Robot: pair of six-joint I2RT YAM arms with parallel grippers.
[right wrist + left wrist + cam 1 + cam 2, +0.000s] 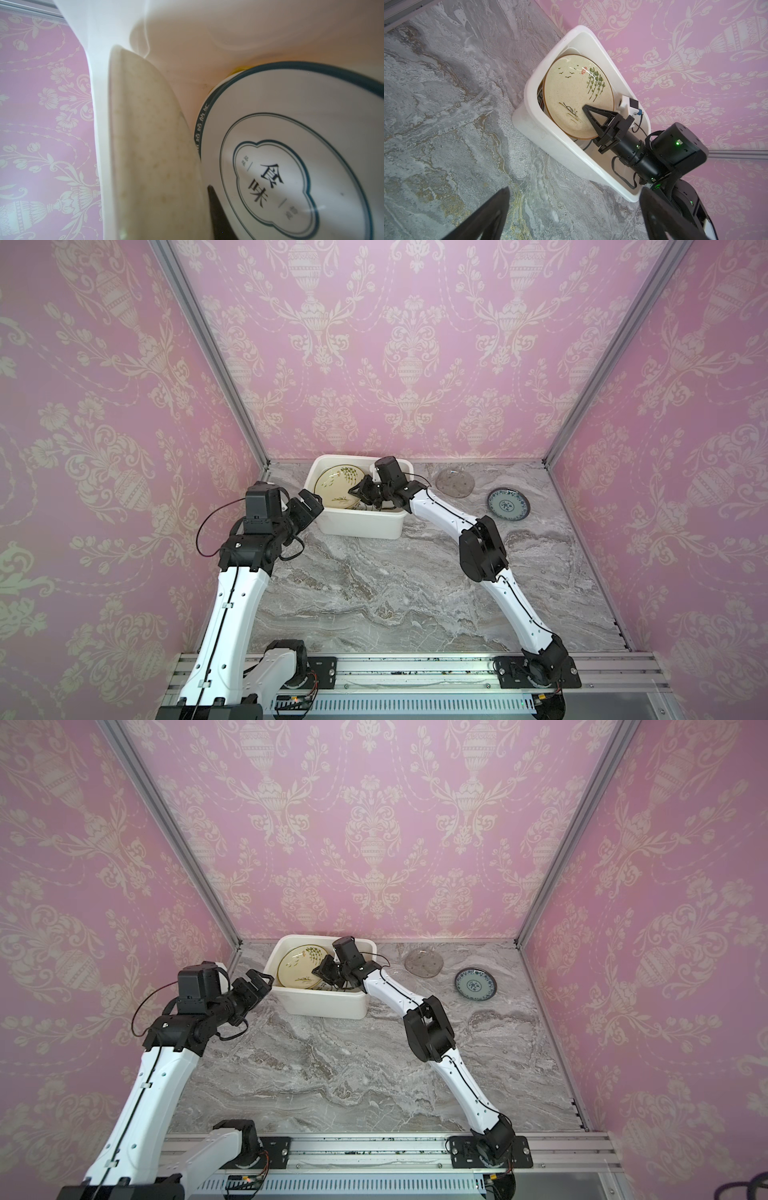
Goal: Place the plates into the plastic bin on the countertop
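My right gripper needs to go down inside the bin [357, 526] toward the white plate with dark lettering next and let go of the cream plate's rim, since the cream plate still hangs above that plate.
The white plastic bin [357, 526] [328, 1006] stands at the back of the countertop [395, 585]. Inside it a cream plate with green sprigs [334, 487] [297, 965] [571, 97] is tilted on edge, its underside [145, 145] a strip left of centre in the right wrist view. My right gripper [358, 491] [320, 971] reaches into the bin and is shut on that plate's rim; one finger [218, 216] shows beside it. A white plate with dark lettering [291, 145] lies flat below. My left gripper [309, 506] [575, 207] hangs open and empty just outside the bin's left wall.
A smoky glass plate [456, 483] [424, 963] and a blue-patterned plate [509, 504] [475, 982] lie on the countertop right of the bin, near the back wall. Pink papered walls with aluminium rails enclose three sides.
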